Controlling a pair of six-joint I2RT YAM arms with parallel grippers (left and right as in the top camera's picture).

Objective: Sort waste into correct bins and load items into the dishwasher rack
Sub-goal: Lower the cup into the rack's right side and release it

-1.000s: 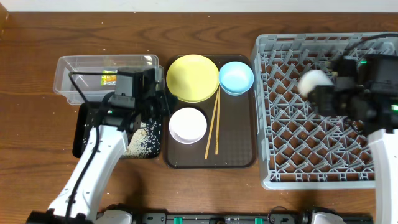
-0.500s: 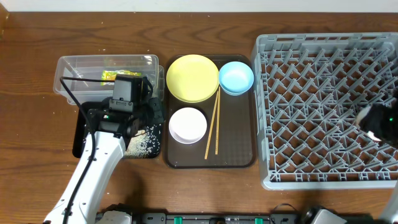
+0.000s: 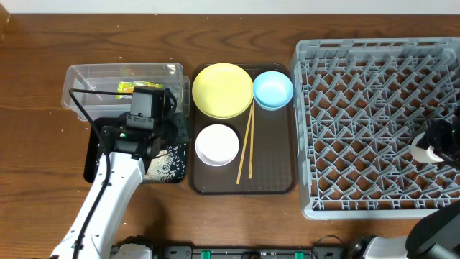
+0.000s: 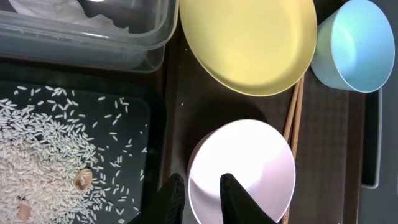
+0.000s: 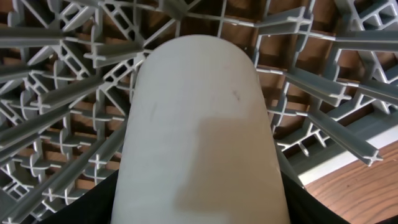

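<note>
The small white cup (image 3: 422, 152) already sits low among the grey rack's upright wires, so next my right gripper moves down slightly into their gap and releases.
My right gripper (image 3: 431, 147) (image 5: 199, 208) is shut on the small white cup (image 3: 422, 152) (image 5: 199, 124). It holds the cup low over the right side of the grey dishwasher rack (image 3: 359, 108) (image 5: 56, 87). My left gripper (image 3: 176, 133) (image 4: 204, 199) stands slightly open with nothing in it, between the black tray (image 3: 97, 155) and the white bowl (image 3: 217, 144) (image 4: 249, 168). Its fingertips (image 4: 174, 199) frame the bowl's left rim. Rice grains (image 3: 162, 162) (image 4: 43, 155) lie in the black tray. The green-and-yellow wrapper (image 3: 127, 89) and the tissue (image 4: 50, 9) are in the clear tub (image 3: 86, 83).
A brown serving tray (image 3: 277, 165) holds the yellow plate (image 3: 223, 90), the light blue bowl (image 3: 273, 90), the white bowl and two chopsticks (image 3: 249, 140). The rack's upright pegs surround the cup, and wooden tabletop lies beyond the rack's right wall.
My right gripper carried the cup from the rack's upper middle to its right side and lower. The left arm shifted slightly to the front, away from the tub, then held still.
</note>
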